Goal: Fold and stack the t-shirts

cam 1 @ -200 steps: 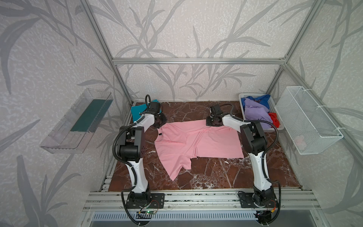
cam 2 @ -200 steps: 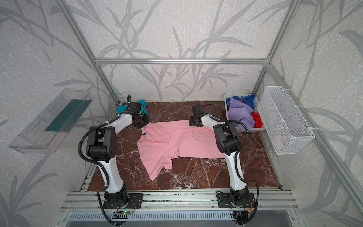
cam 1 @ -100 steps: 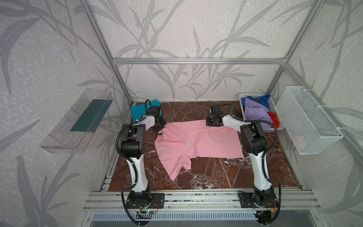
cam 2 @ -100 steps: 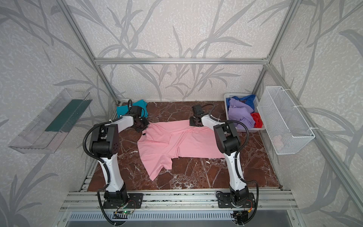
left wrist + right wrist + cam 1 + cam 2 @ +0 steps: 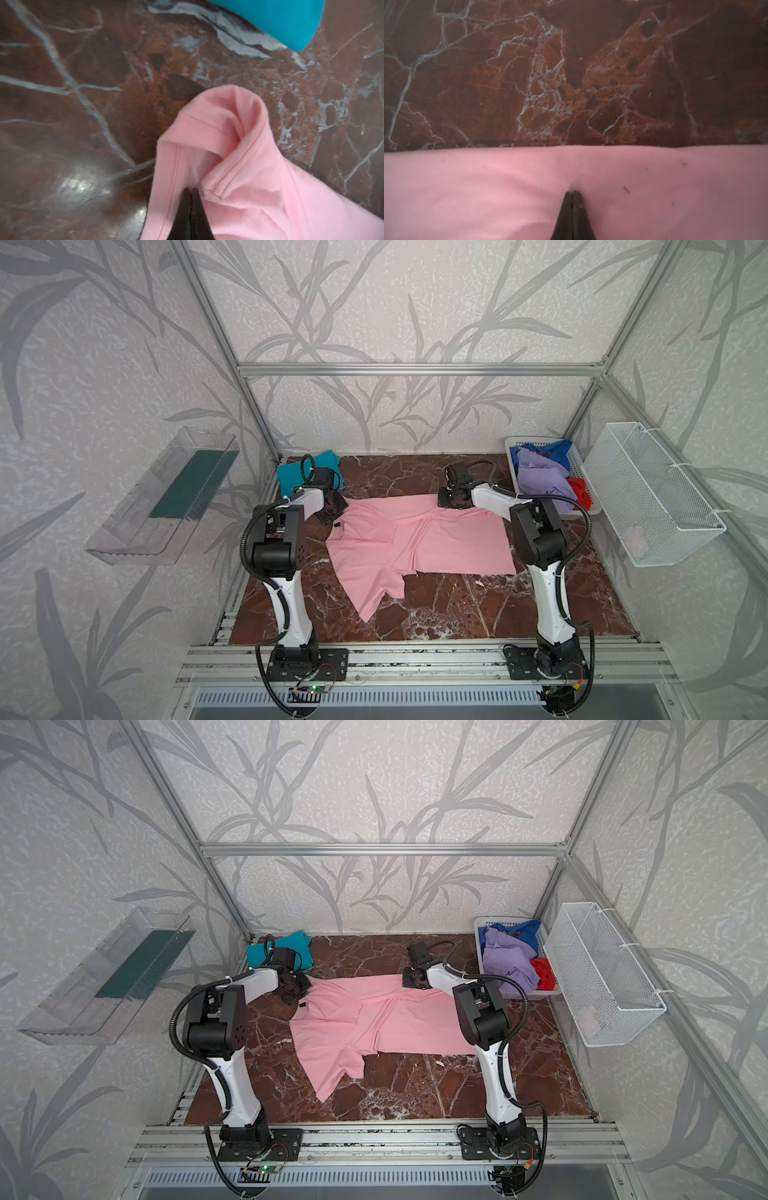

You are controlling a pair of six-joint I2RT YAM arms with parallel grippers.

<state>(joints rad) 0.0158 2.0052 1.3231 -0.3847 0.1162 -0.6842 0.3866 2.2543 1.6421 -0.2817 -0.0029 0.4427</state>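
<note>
The shirt is rumpled by folds, so the robot's right gripper should next pull along the shirt's far edge, slightly toward the white slotted basket, and then let go of the puckered pink cloth.
A large light pink t-shirt lies spread and partly rumpled on the marble table in both top views. My left gripper is at its far left corner, and in the left wrist view it is shut on a bunched hem fold of pink cloth. At the shirt's far edge, further right, my right gripper is shut on puckered pink cloth. A folded teal t-shirt lies in the far left corner.
At the far right stands a white slotted basket with lavender, blue and red shirts. A white wire basket hangs on the right wall and a clear shelf on the left wall. Bare marble lies in front of the pink shirt.
My left gripper has moved slightly to the front at the pink shirt's far left corner and closed on it. The right gripper and the shirt have kept still.
</note>
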